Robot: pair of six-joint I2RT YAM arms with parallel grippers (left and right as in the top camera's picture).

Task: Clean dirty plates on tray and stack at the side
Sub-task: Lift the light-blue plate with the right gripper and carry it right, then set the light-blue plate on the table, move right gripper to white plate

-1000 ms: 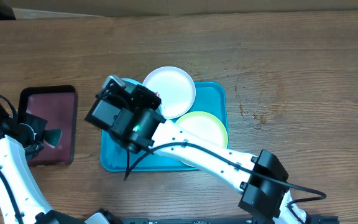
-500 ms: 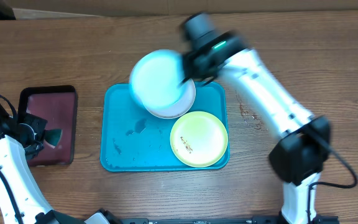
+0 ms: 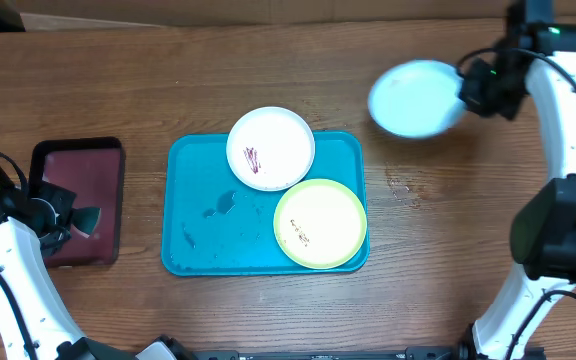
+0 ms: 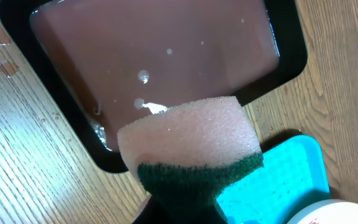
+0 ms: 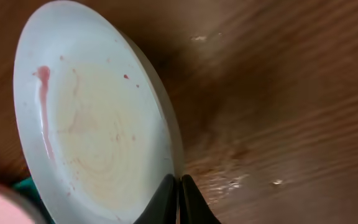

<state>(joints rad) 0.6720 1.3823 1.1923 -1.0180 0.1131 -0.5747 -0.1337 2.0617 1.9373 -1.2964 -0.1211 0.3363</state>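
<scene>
My right gripper holds the light blue plate and next should move down, slightly to the right in the overhead view, to bring the plate onto bare wood, since that spot is clear.
The teal tray holds the white plate, smeared red, at its back, and the yellow-green plate at its front right. My right gripper is shut on the rim of the light blue plate and holds it above the bare table, right of the tray. The right wrist view shows the jaws pinching that plate, which is tilted and has faint pink streaks. My left gripper is shut on a pink and green sponge over the maroon tray.
The black-rimmed maroon tray holds shallow liquid and stands left of the teal tray. Small wet marks lie on the wood right of the teal tray. Cardboard runs along the table's far edge.
My right arm has carried the light blue plate from over the tray's left side, across the white plate, to the far right above the table. The left arm has not moved.
</scene>
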